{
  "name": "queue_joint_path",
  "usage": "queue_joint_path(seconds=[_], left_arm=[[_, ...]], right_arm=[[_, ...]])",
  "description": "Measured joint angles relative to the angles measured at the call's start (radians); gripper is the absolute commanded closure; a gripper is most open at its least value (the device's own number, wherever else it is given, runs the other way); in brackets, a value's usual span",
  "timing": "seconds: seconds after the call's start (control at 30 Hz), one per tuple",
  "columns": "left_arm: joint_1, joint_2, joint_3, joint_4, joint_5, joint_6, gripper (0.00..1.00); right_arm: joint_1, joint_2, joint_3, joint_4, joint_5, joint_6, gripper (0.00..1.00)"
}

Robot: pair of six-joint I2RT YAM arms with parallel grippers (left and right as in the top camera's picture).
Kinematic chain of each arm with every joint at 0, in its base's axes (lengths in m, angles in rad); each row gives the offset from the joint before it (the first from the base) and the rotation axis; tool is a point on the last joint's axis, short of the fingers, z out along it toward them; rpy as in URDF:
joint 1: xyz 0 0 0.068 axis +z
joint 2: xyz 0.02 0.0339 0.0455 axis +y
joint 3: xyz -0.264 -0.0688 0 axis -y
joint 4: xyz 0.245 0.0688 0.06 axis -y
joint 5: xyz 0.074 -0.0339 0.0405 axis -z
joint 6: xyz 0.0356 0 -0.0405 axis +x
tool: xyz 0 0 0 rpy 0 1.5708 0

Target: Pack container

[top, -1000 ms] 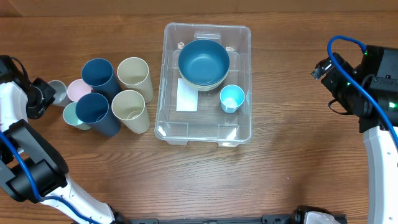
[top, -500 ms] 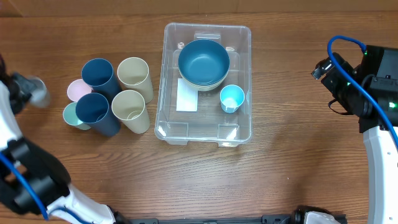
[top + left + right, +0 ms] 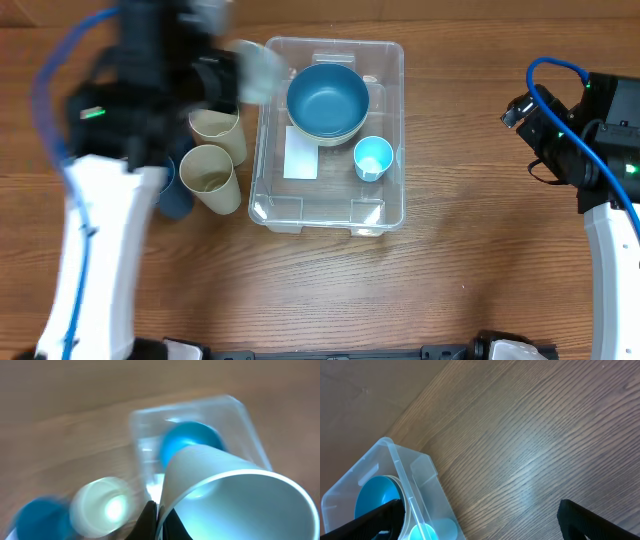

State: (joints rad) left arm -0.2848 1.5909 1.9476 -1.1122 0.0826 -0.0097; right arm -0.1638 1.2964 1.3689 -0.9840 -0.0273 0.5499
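I will next move my left gripper past the blue bowl and lower the pale grey-blue cup into the opening of the light-blue cup (image 3: 372, 158).
The clear container (image 3: 330, 216) with a white label (image 3: 300, 156) stands mid-table. It holds a blue bowl (image 3: 327, 98) stacked on a cream bowl and a small light-blue cup (image 3: 372, 158). My left gripper (image 3: 228, 72), motion-blurred, is shut on the rim of a pale grey-blue cup (image 3: 258, 68) held over the container's far left corner. In the left wrist view the fingers (image 3: 157, 516) pinch that cup's wall (image 3: 235, 500), with the container (image 3: 235, 415) and the bowl (image 3: 187, 442) below. My right gripper (image 3: 516, 108) is open and empty, right of the container (image 3: 395, 462).
Two cream cups (image 3: 215, 125) (image 3: 210, 178) stand left of the container. A dark blue cup (image 3: 176, 198) peeks out beside my left arm, which hides the other cups. The left wrist view shows a cream cup (image 3: 102, 505) and a dark blue cup (image 3: 37, 517), both blurred.
My left arm has swung fast from the table's far left edge to the container's far left corner, carrying the pale cup. It now covers the cups at left. The right arm has not moved.
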Motion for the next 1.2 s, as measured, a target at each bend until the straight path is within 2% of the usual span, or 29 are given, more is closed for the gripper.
queue_joint_path(seconds=[0.07,0.17,0.33,0.57,0.63,0.7,0.77,0.87,0.97,1.07,1.1,1.17,1.2], left_arm=[[-0.109,0.08,0.0,0.021,0.008,0.063,0.96],[-0.2,0.209,-0.002,0.057,0.011,0.132,0.96],[-0.284,0.369,-0.006,0.096,0.012,0.201,0.96],[-0.324,0.421,-0.006,0.114,0.011,0.23,0.96],[-0.323,0.439,-0.006,0.117,0.011,0.23,0.87],[-0.323,0.456,-0.006,0.117,0.011,0.235,0.59],[-0.323,0.461,-0.006,0.118,0.011,0.245,0.19],[-0.323,0.461,-0.001,0.116,-0.006,0.236,0.18],[-0.323,0.467,0.089,0.031,-0.064,0.182,0.12],[-0.317,0.472,0.311,-0.154,-0.188,0.091,0.0],[-0.308,0.475,0.404,-0.266,-0.245,0.047,0.0],[-0.249,0.473,0.576,-0.397,-0.325,-0.021,0.0],[-0.222,0.467,0.607,-0.418,-0.343,-0.041,0.0]], right_arm=[[0.0,0.0,0.0,0.0,0.0,0.0,0.0],[0.0,0.0,0.0,0.0,0.0,0.0,0.0],[0.0,0.0,0.0,-0.001,0.0,0.0,0.0],[0.0,0.0,0.0,0.0,0.0,0.0,0.0],[0.0,0.0,0.0,-0.001,0.0,0.0,0.0],[0.0,0.0,0.0,-0.001,0.0,0.0,0.0],[0.0,0.0,0.0,0.0,0.0,0.0,0.0],[0.0,0.0,0.0,0.0,0.0,0.0,0.0],[0.0,0.0,0.0,-0.001,0.0,0.0,0.0],[0.0,0.0,0.0,0.0,0.0,0.0,0.0],[0.0,0.0,0.0,0.0,0.0,0.0,0.0],[0.0,0.0,0.0,0.0,0.0,0.0,0.0],[0.0,0.0,0.0,-0.001,0.0,0.0,0.0]])
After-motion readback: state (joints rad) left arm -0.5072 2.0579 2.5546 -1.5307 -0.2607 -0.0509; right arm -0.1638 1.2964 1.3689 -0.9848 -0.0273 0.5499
